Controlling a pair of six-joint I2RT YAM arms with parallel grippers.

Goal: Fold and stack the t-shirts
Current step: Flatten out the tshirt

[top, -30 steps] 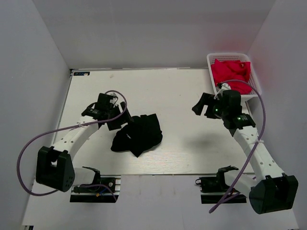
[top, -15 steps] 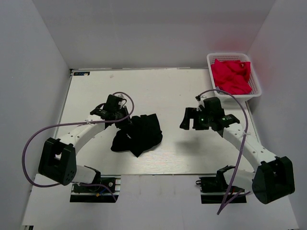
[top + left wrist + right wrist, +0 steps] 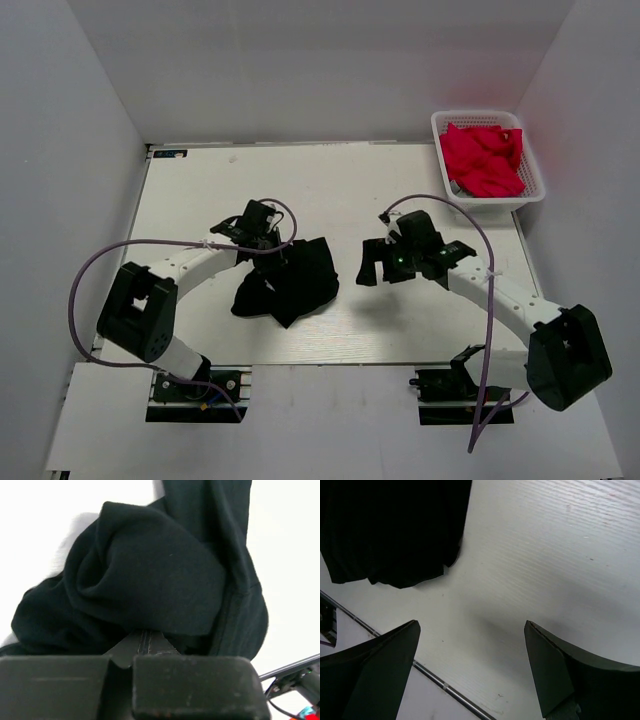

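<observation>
My right gripper needs to lower its empty fingers next and pinch the t-shirt's loose edge (image 3: 335, 285) (image 3: 454, 556), which lies below it, to its left in the top view.
A black t-shirt (image 3: 295, 282) lies crumpled left of the table's middle. In the left wrist view the t-shirt (image 3: 150, 575) fills most of the frame as bunched folds. My left gripper (image 3: 279, 250) sits at its upper left edge, and the left gripper (image 3: 143, 639) is shut, its tips pressed together into a fold of the cloth. My right gripper (image 3: 373, 268) hangs open just right of the shirt, over bare table. The right wrist view has the right gripper (image 3: 470, 630) with wide jaws holding nothing and the t-shirt (image 3: 390, 530) at the upper left.
A white basket (image 3: 436, 125) holding red cloth (image 3: 483, 160) stands at the back right corner. The white table (image 3: 350, 190) is walled in by pale panels. Its front edge rail (image 3: 435, 680) runs just below my right gripper.
My left gripper moved right onto the shirt's edge and closed on it. My right arm swung left from near the basket toward the shirt, staying open.
</observation>
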